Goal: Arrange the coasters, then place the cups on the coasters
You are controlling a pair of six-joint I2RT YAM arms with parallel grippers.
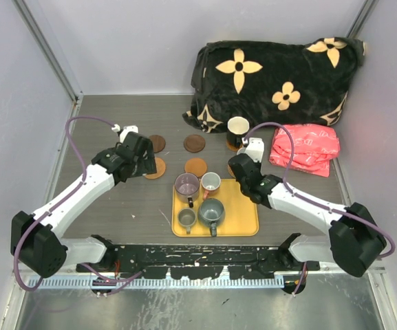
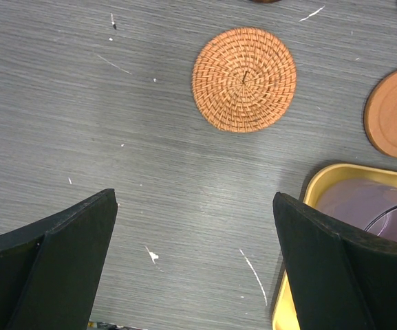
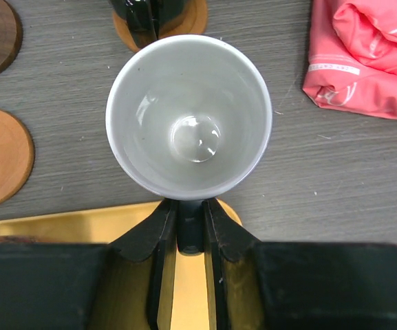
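My right gripper holds the grey cup above the table and will next lower it onto the coaster peeking out beside the tray's far edge.
My right gripper [image 3: 190,214] is shut on the dark handle of a cup [image 3: 188,117] with a white inside, which hangs just past the corner of the yellow tray [image 3: 47,223]. Beyond it a black cup [image 3: 150,14] stands on an orange-brown coaster [image 3: 192,20]. Over the table my left gripper [image 2: 195,201] is open and holds nothing, short of a woven wicker coaster [image 2: 244,79]. Another orange-brown coaster [image 1: 196,166] and two dark brown coasters [image 1: 157,143] [image 1: 195,143] lie bare. On the tray [image 1: 243,213] stand a purple cup [image 1: 186,184], a pink cup with white inside [image 1: 210,182], a grey cup [image 1: 210,212] and a small olive cup [image 1: 186,218].
A black blanket with tan flowers [image 1: 274,75] fills the back right. A folded pink cloth [image 1: 305,150] lies to the right of the held cup. Grey walls enclose the table on the left, back and right.
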